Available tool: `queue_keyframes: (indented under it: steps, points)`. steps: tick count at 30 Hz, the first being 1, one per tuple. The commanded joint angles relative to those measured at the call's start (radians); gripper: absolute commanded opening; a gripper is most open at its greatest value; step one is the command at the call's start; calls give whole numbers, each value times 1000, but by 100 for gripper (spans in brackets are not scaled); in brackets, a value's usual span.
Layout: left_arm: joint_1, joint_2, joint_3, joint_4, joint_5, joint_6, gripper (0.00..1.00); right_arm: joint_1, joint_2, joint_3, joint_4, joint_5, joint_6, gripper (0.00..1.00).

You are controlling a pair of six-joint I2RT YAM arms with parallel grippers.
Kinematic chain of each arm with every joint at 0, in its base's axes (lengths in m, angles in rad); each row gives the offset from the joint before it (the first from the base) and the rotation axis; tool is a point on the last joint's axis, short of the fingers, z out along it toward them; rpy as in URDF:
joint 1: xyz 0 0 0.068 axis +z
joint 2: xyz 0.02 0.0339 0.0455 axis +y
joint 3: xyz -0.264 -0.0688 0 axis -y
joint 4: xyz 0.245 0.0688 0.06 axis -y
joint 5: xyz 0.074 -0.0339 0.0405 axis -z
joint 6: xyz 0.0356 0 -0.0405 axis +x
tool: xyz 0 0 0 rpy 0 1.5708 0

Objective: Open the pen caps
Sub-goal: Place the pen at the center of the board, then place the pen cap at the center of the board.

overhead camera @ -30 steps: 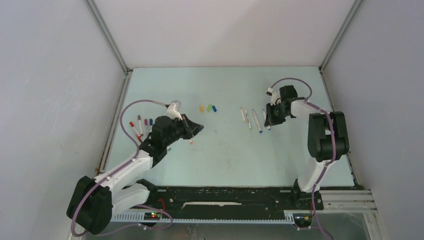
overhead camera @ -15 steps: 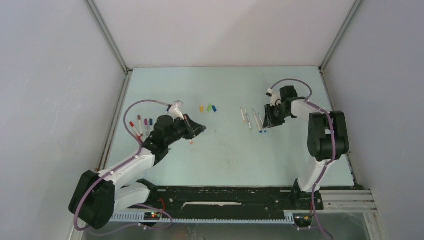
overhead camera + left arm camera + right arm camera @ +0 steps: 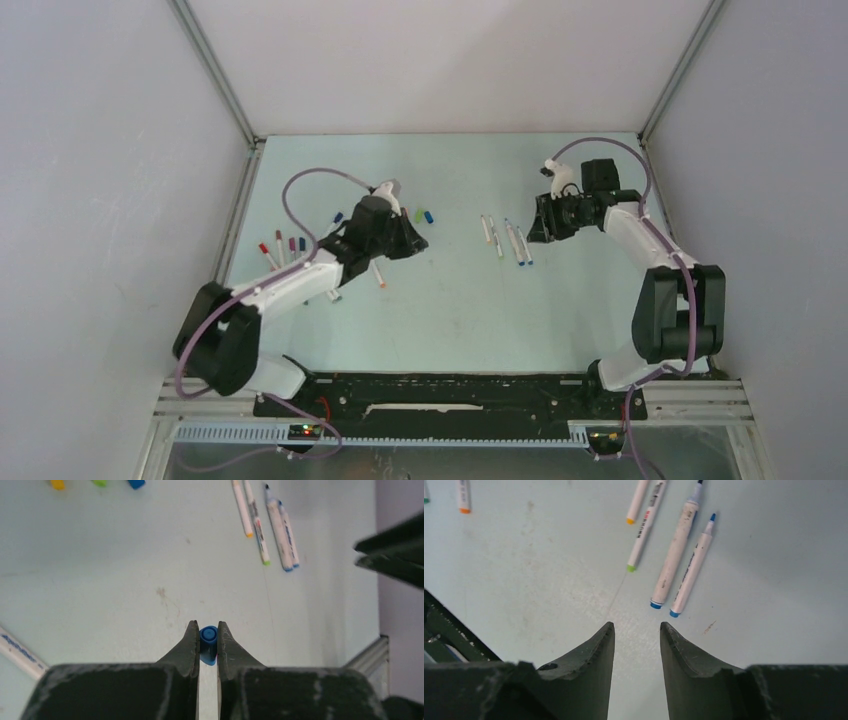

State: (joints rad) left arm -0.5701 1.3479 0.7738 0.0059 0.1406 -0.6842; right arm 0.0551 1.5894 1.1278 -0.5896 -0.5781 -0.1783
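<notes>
Next, my left gripper needs to move outward and down to release its cap, since the bare table (image 3: 443, 223) (image 3: 169, 494) beside the loose blue cap lies below and outward of the gripper's fingers.
My left gripper (image 3: 208, 630) is shut on a small blue pen cap (image 3: 208, 639) and holds it above the table; in the top view the left gripper (image 3: 415, 243) is just in front of the loose caps. Yellow (image 3: 57, 484), green (image 3: 100, 482) and blue (image 3: 136, 483) caps lie in a row on the table; the green (image 3: 419, 214) and blue (image 3: 429, 216) ones show in the top view. My right gripper (image 3: 636, 627) is open and empty, raised to the right of several uncapped white pens (image 3: 676, 550), also seen from above (image 3: 512, 240).
Several capped pens (image 3: 282, 246) lie at the table's left side. A white pen with an orange tip (image 3: 378, 275) lies under the left arm. The metal frame rails (image 3: 232, 225) and grey walls bound the table.
My left arm has swung forward and right toward the loose caps, still holding the blue cap. My right gripper has drawn back and up from the pen row, leaving a blue pen there.
</notes>
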Motion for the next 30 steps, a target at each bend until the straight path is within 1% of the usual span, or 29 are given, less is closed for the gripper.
queue_keyframes:
  steps: [1,4,7,11,16,21,30]
  points:
    - [-25,188,245,-259,-197,29,0,-27,-75,31,-32,-92,-55,41]
    - [-32,344,451,-390,-202,29,0,-44,-106,27,-35,-127,-55,41]
    - [-45,467,614,-478,-218,56,0,-46,-127,22,-35,-152,-56,42]
    - [-45,601,806,-564,-252,75,2,-47,-147,23,-36,-169,-56,42]
    - [-43,771,1015,-652,-246,98,4,-46,-162,22,-41,-180,-62,42]
    - [-31,877,1154,-710,-248,95,4,-61,-174,22,-44,-190,-64,42]
    - [-10,991,1293,-766,-221,83,6,-79,-181,21,-47,-199,-66,42]
